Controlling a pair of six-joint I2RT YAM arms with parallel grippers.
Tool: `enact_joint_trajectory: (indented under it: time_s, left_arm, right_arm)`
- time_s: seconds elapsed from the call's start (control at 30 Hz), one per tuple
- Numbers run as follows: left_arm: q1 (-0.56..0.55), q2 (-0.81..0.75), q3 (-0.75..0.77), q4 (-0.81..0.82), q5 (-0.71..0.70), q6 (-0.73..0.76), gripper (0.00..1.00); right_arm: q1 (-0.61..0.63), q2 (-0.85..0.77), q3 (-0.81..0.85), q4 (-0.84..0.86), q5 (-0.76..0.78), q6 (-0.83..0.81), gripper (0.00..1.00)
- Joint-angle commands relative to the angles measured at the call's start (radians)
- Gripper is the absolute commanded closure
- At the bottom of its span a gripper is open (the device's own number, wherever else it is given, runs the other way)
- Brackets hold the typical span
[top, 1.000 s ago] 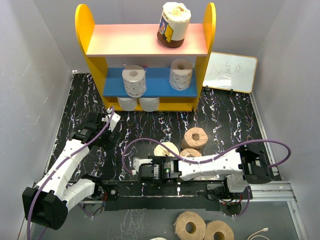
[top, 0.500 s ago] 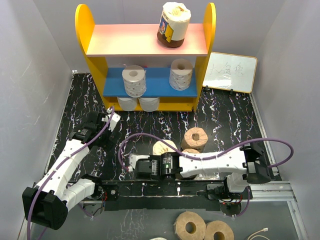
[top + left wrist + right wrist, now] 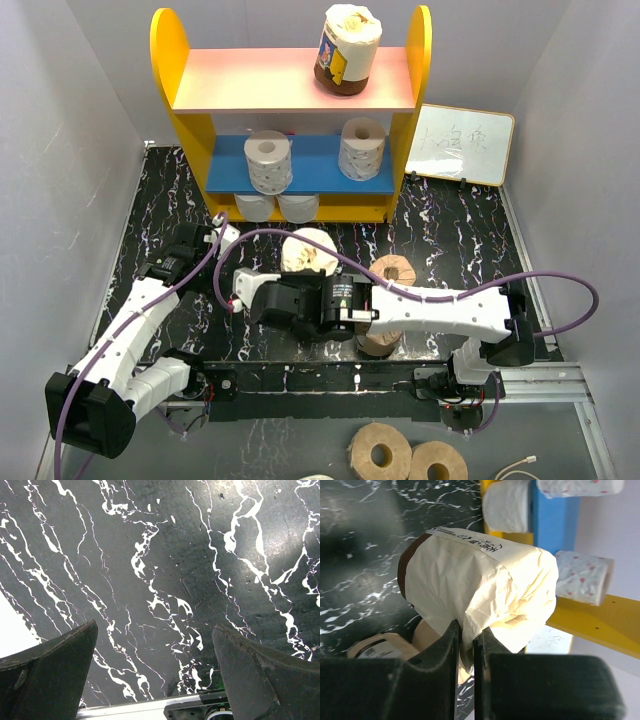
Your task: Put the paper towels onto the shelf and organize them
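Observation:
My right gripper should move up and outward next and let go of the tan roll beside the standing tan one, because the pink board's bare part (image 3: 296,90) is above and outward.
The shelf (image 3: 188,128) stands at the back. A tan wrapped roll (image 3: 348,48) stands on its pink upper board. Two white rolls (image 3: 268,160) (image 3: 362,148) stand on the blue board, and two more white rolls (image 3: 276,207) lie under it. My right gripper (image 3: 303,272) is shut on the wrapper of a tan roll (image 3: 310,250) and holds it above the table in front of the shelf. The right wrist view shows the wrapper pinched between the fingers (image 3: 468,635) and the held roll (image 3: 475,575). Two tan rolls (image 3: 392,272) (image 3: 378,342) lie by the right arm. My left gripper (image 3: 222,236) (image 3: 154,626) is open and empty over black marbled table.
A small whiteboard (image 3: 464,145) with writing leans right of the shelf. Two more tan rolls (image 3: 380,455) (image 3: 438,462) lie beyond the table's near edge. Grey walls close in the left and right sides. A purple cable (image 3: 440,295) loops over the right arm.
My right arm has lifted the tan roll from the near middle of the table up and toward the shelf, a little to the left. The left arm has not moved.

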Motion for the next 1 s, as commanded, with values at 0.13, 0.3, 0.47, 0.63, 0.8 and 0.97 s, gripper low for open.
enact_joint_trajectory:
  time_s: [0.13,0.3,0.47,0.63,0.8,0.97]
  left_arm:
    - [0.006,0.022,0.007,0.023,-0.048,-0.023,0.02]
    - [0.006,0.019,-0.002,0.029,-0.056,-0.029,0.02]
    - [0.006,0.005,-0.013,0.037,-0.058,-0.03,0.02]
    - [0.006,-0.005,-0.016,0.044,-0.055,-0.033,0.02]
    - [0.005,-0.01,-0.015,0.042,-0.055,-0.033,0.02]
    - [0.006,-0.012,-0.016,0.045,-0.061,-0.031,0.02]
  right_arm:
    - [-0.097,-0.002,0.176,0.201,0.116,-0.298,1.0]
    - [-0.114,0.05,0.288,0.39,0.179,-0.571,1.0]
    - [-0.123,0.097,0.397,0.582,0.15,-0.831,1.0]
    - [-0.14,0.159,0.52,0.672,0.027,-0.939,1.0]
    - [-0.145,0.213,0.616,0.822,0.031,-1.036,1.0]
    - [-0.186,0.219,0.68,0.903,0.024,-1.061,1.0]
